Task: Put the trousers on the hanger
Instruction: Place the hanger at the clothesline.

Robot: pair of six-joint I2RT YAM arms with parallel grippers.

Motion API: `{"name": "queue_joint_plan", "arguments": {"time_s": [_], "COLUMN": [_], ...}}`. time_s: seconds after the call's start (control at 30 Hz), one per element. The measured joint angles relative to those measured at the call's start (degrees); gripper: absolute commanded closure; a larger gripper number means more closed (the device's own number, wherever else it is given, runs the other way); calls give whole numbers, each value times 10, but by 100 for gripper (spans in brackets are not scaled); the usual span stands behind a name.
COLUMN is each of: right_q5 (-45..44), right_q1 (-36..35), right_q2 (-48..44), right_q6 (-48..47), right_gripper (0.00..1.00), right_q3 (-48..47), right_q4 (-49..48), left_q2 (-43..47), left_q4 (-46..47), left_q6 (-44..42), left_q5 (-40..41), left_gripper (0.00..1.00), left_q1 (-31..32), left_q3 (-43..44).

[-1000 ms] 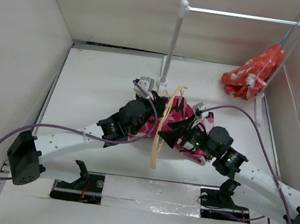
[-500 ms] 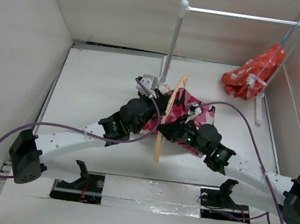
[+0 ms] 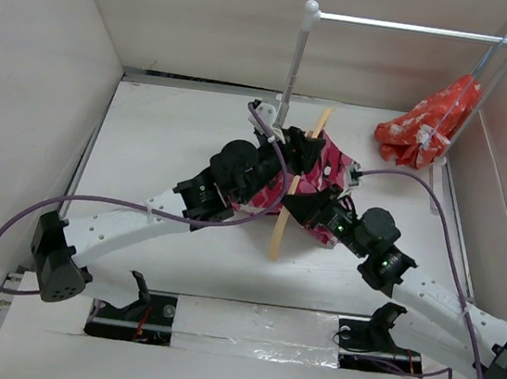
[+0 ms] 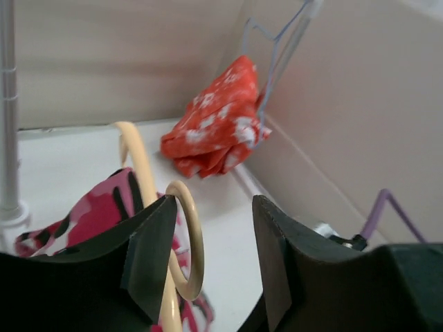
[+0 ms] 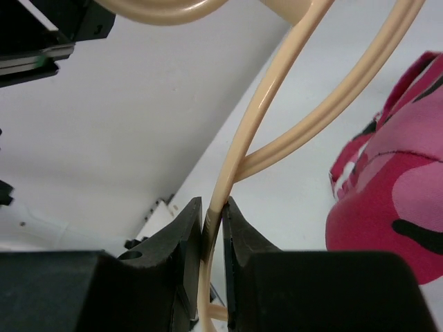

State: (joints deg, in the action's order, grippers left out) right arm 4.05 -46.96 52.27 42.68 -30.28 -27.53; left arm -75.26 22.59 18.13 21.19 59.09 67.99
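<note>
The white bar's bare part is above and outward of my right gripper, so I will lift up and outward next and release the hanger there.
The tan hanger stands tilted over the pink camouflage trousers in the middle of the table. My right gripper is shut on one thin arm of the hanger, and the trousers bulge to its right. My left gripper is at the hanger's far end. In the left wrist view the left gripper is open, the hanger's curved loop lies against its left finger, and the trousers lie below it.
A white rail stand rises just behind the grippers, its bar running right. An orange-red floral cloth hangs on a thin wire hanger at the bar's right end. White walls enclose the table.
My left gripper has opened and let go of the hanger. My right gripper has shut on the hanger's arm. Both arms, hanger and trousers have shifted away, toward the rail stand.
</note>
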Motion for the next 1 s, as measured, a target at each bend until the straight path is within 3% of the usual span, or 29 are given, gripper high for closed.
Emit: {"name": "queue_joint_plan", "arguments": {"time_s": [0.17, 0.27, 0.5, 0.7, 1.0], "right_q5": [61, 93, 184, 219, 252], "right_q1": [51, 89, 205, 272, 352], "right_q2": [-14, -11, 42, 95, 216], "right_q6": [27, 45, 110, 119, 98], "right_gripper": [100, 100, 100, 100, 100], "right_q3": [-24, -31, -77, -179, -333], "right_q4": [12, 13, -2, 17, 7], "left_q2": [7, 19, 70, 179, 145], "left_q4": [2, 3, 17, 91, 104], "left_q6": [-1, -6, -13, 7, 57], "left_q5": [-48, -54, -59, -23, 3], "left_gripper": [24, 19, 20, 23, 23], "left_q1": [-15, -21, -22, -22, -22], "left_q3": [36, 37, 25, -106, -246]}}
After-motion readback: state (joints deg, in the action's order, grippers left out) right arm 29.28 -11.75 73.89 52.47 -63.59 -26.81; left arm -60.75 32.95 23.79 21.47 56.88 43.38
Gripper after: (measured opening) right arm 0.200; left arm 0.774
